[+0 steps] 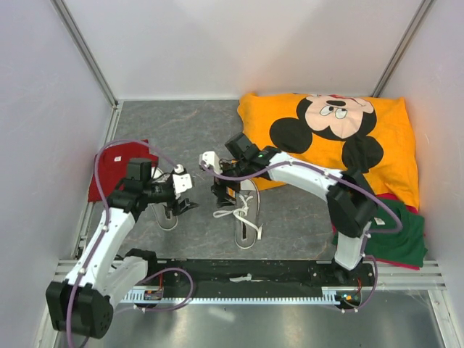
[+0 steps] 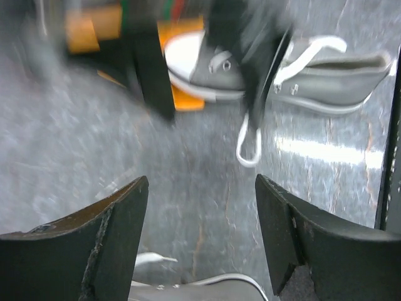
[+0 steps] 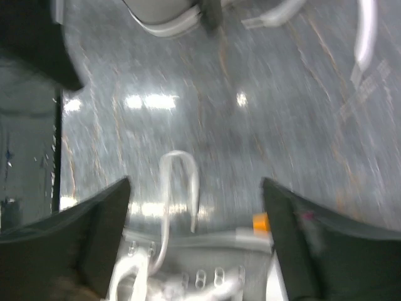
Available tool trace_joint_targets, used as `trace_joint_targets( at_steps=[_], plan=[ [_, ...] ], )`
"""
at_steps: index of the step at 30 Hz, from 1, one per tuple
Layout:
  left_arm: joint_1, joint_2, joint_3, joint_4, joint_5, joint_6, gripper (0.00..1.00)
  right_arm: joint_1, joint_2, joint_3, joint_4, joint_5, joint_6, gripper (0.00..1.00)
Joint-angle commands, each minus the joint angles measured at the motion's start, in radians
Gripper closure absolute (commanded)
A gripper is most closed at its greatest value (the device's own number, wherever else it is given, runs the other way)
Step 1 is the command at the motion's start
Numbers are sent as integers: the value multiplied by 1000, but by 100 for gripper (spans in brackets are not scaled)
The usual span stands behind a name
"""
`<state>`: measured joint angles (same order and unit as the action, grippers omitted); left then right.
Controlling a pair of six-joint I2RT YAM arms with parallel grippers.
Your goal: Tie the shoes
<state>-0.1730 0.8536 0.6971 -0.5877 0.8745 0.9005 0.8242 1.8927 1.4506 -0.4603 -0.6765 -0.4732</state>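
Observation:
My left gripper moves across and down onto the white lace's loop end next, below and to its right in the top view. That end of the lace clears the shoe.
Two grey shoes lie on the dark mat. The left shoe (image 1: 166, 217) sits partly under my left gripper (image 1: 185, 199). The right shoe (image 1: 248, 217) lies below my right gripper (image 1: 225, 194), with loose white laces (image 1: 233, 213) spilling to its left. In the left wrist view my gripper (image 2: 200, 188) stands open over bare mat, a shoe's edge (image 2: 207, 291) just under it. The other shoe (image 2: 216, 69) and a lace loop (image 2: 247, 147) lie ahead. In the right wrist view my gripper (image 3: 195, 188) is open above the shoe's eyelets (image 3: 213, 269), a lace loop (image 3: 178, 182) between the fingers.
An orange Mickey Mouse shirt (image 1: 341, 138) covers the back right of the mat. A red cloth (image 1: 116, 170) lies at the left beside my left arm. A green cloth (image 1: 395, 239) over a red one sits at the right. White walls close in on three sides.

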Motion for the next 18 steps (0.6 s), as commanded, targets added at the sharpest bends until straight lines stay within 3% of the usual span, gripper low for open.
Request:
trace_joint_targets(
  at_steps=[1,6,9,13,18],
  plan=[
    [23,117,-16,-18,38,165,22,-25,-234,-117,-69,150,-21,2],
    [18,265,11,-56,43,331,21,-37,-371,-255,-171,227,-80,3],
    [-42,308,9,-87,11,452,22,-39,-437,-363,-175,221,-113,7],
    [-108,383,-11,-66,-51,581,21,-37,-486,-536,-78,213,-97,9],
    [-143,487,1,1,-88,618,19,-33,-465,-624,69,227,-25,13]
  ],
)
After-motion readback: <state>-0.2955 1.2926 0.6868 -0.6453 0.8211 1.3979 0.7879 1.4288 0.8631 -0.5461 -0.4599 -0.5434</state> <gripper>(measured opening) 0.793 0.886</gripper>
